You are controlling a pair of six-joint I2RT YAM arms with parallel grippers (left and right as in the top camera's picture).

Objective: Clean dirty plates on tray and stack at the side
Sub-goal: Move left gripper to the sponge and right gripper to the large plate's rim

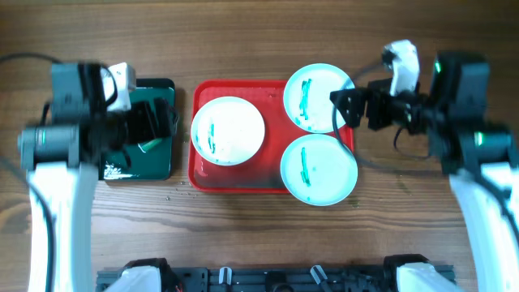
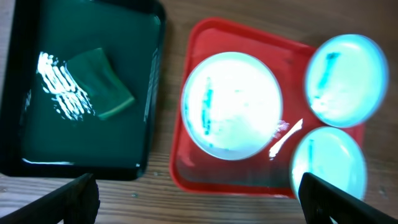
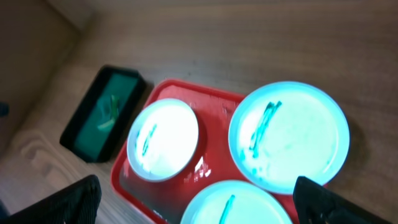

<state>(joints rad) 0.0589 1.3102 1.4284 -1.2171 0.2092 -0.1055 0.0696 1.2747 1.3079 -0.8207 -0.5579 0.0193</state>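
My right gripper is to move across to the left in the overhead view and go down to the white plate's exposed rim [image 1: 261,130] [image 3: 195,143] by the turquoise plates.
The red tray [image 1: 197,174] holds three plates, each with teal-green smears. The white plate [image 1: 228,130] lies at its left. One turquoise plate [image 1: 319,97] overhangs the far right corner, and another [image 1: 319,169] overhangs the near right corner. My left gripper [image 1: 156,122] is open and empty above the dark green tray. My right gripper [image 1: 347,105] is open and empty at the right edge of the far turquoise plate. The left wrist view shows the white plate [image 2: 231,106] and open jaws [image 2: 199,208]. The right wrist view shows the far turquoise plate [image 3: 289,140] and open jaws [image 3: 199,208].
A smaller dark green tray [image 1: 166,162] stands left of the red tray and holds a green sponge [image 2: 99,84] in shiny liquid. Bare wooden table lies in front of both trays and to the right of the plates.
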